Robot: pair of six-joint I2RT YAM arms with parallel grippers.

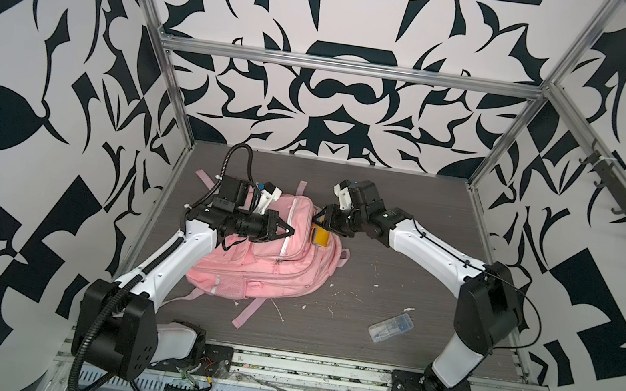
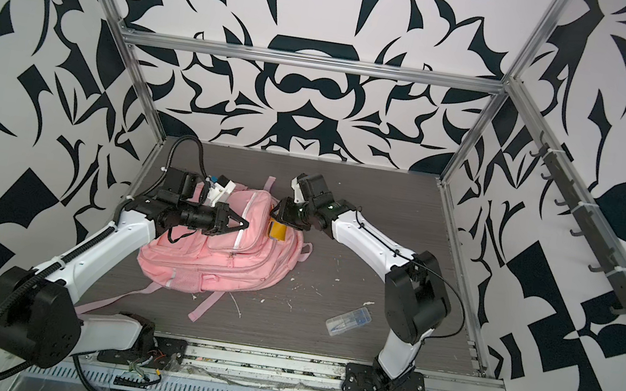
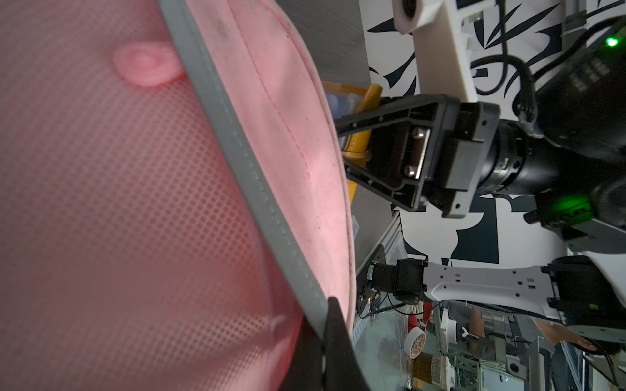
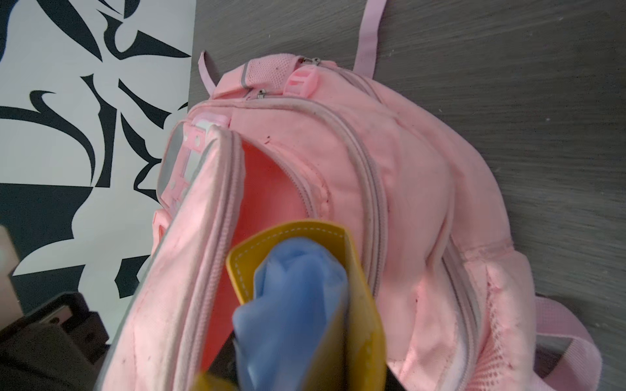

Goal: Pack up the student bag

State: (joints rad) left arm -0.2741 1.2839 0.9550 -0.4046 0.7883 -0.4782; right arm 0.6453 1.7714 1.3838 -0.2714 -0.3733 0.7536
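Observation:
The flap is raised, so my left gripper will bring the flap's edge down toward the gaping zip opening (image 1: 312, 236) below the gripper and let go of the flap's edge.
The student bag (image 1: 270, 270) (image 2: 217, 262), a big pink backpack, lies on the dark table left of the middle. My left gripper (image 1: 291, 230) (image 2: 246, 223) (image 3: 327, 315) is shut on the edge of its front flap, right by the grey reflective strip (image 3: 244, 152), and holds the flap up off the bag. The zip opening (image 4: 271, 189) under the flap gapes. My right gripper (image 1: 317, 224) (image 2: 275, 212) is shut on a yellow pouch (image 1: 321, 236) (image 2: 277, 231) (image 4: 359, 304) with blue material (image 4: 294, 287) inside. The pouch's end sits at the mouth of that opening.
A clear plastic box (image 1: 391, 328) (image 2: 348, 321) with blue bits lies on the table front right, near the right arm's base. Pink straps (image 1: 247, 313) trail off the bag toward the front edge. Metal frame posts bound the table.

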